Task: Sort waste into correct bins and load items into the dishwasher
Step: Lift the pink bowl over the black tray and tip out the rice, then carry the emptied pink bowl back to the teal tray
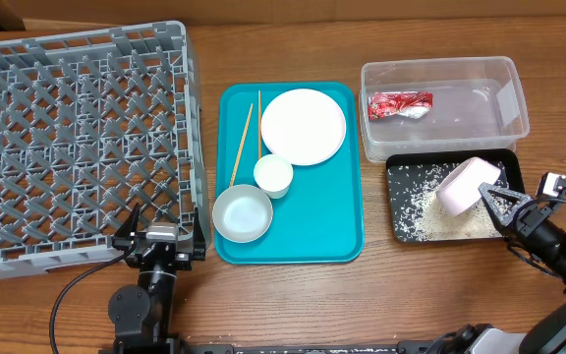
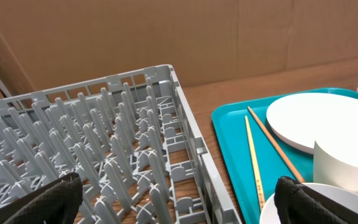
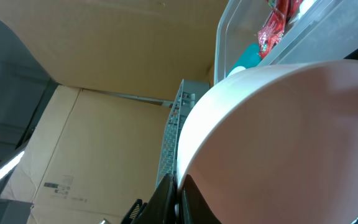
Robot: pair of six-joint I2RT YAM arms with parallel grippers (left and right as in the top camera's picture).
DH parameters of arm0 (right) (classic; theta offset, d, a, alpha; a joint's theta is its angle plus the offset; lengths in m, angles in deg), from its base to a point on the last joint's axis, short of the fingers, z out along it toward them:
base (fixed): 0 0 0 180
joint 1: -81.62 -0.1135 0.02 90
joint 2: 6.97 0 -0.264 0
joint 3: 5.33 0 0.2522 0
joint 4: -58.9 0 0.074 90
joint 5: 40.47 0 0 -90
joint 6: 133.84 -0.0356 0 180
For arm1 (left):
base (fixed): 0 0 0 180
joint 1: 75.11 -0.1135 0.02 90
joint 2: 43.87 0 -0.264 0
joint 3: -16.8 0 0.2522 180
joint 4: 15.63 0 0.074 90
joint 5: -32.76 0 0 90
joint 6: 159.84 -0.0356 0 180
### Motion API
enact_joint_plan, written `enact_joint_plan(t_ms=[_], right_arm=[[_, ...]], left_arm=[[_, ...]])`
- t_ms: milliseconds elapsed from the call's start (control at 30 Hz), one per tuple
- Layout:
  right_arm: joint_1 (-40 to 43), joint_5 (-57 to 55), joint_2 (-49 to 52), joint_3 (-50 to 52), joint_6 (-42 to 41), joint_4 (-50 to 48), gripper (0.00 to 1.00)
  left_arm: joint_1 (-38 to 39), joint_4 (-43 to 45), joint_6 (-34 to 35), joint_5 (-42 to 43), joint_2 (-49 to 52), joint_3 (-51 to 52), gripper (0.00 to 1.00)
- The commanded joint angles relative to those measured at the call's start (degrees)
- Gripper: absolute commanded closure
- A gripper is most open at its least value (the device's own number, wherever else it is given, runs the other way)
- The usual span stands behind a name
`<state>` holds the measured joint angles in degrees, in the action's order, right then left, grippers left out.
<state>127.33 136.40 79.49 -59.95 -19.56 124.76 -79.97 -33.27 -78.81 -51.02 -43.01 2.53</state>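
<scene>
The pale pink dish turns upright in my right gripper next, then goes down onto the teal tray's near corner (image 1: 324,224), which stands empty.
My right gripper (image 1: 486,195) is shut on the rim of a pale pink dish (image 1: 465,185), held tilted over the black tray (image 1: 406,165), which has rice grains (image 1: 428,205) scattered in it. In the right wrist view the dish (image 3: 278,137) fills the lower right of the frame, its edge pinched in the gripper (image 3: 179,193). The red-and-white wrapper (image 1: 399,104) lies in the clear tub (image 1: 445,67). My left gripper (image 1: 162,234) stands open at the grey rack's (image 1: 77,147) front right corner, holding nothing. On the teal tray (image 1: 293,241) are a large plate (image 1: 303,126), a cup (image 1: 273,175), a bowl (image 1: 242,212) and two chopsticks (image 1: 241,146).
The left wrist view looks over the rack's pegs (image 2: 135,143), with the chopsticks (image 2: 253,155), plate (image 2: 322,121) and cup (image 2: 347,168) to the right. A cardboard wall runs behind the table. Bare wood lies between the rack and the teal tray.
</scene>
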Motion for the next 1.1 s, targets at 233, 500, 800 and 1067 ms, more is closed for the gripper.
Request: enact_joint_plan(t_ms=[233,500,800,1067], right_arm=[[-1.36,2.93,-0.70,0.09,1.88,2.08,0.96],[-13.38,-9.38,-10.36,-6.47,6.82,13.81,0.96],[-37.13,-31.93,-19.28,-14.75,-15.34,9.94,0.96],[-64.02,-57.81,-16.81,-14.75,-41.48,-1.27,0.96]], left_arm=[[0.37,-0.15,0.66,-0.39,-0.55,0.24,0.00],[0.37,-0.15,0.66,-0.39,-0.55,0.24,0.00],[0.37,-0.15,0.66,-0.39,-0.55,0.24,0.00],[0.37,-0.15,0.63,-0.39,-0.55,0.24,0.00]])
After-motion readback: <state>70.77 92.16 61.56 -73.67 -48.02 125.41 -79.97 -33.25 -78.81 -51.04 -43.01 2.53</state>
